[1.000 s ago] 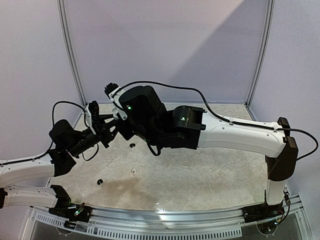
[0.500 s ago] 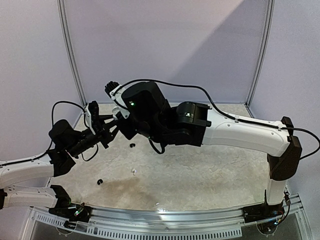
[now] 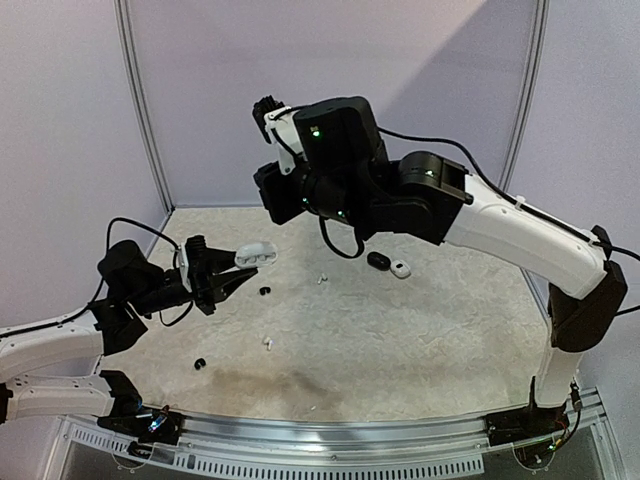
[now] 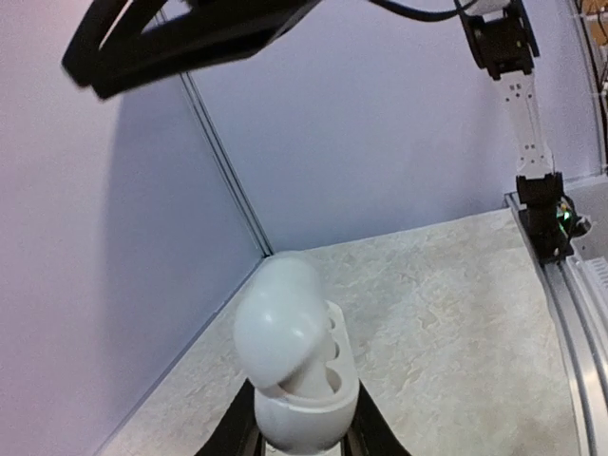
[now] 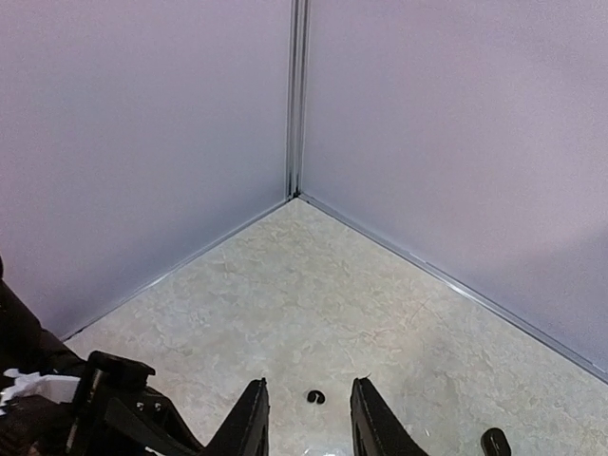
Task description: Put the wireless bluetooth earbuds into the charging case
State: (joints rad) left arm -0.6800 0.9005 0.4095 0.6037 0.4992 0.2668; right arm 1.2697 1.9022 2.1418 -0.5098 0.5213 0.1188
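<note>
The white charging case goes onto bare tabletop by the far black earbud next; my left gripper tilts, lowers and releases, since that spot lies below.
My left gripper (image 3: 232, 272) is shut on a white charging case (image 3: 256, 254) and holds it above the table's left side. In the left wrist view the gripper (image 4: 299, 442) grips the case (image 4: 304, 399) by its base; the lid (image 4: 275, 309) is open and the sockets look empty. My right gripper (image 3: 268, 195) is raised high, apart from the case, and is open and empty (image 5: 309, 423). One black earbud (image 3: 264, 291) lies on the table; it shows between the right fingers (image 5: 314, 396). Another black earbud (image 3: 200, 363) and two white earbuds (image 3: 267, 342) (image 3: 321, 279) (image 3: 315, 407) lie loose.
A black case (image 3: 378, 260) and a white case (image 3: 401, 268) lie shut at the back right. Purple walls close in the back and sides, with a corner post (image 5: 296, 95). A metal rail (image 3: 330, 425) runs along the near edge.
My right arm has lifted up and to the right, away from the left gripper. The white case in the left gripper now shows with its lid open. The left arm has dropped slightly.
</note>
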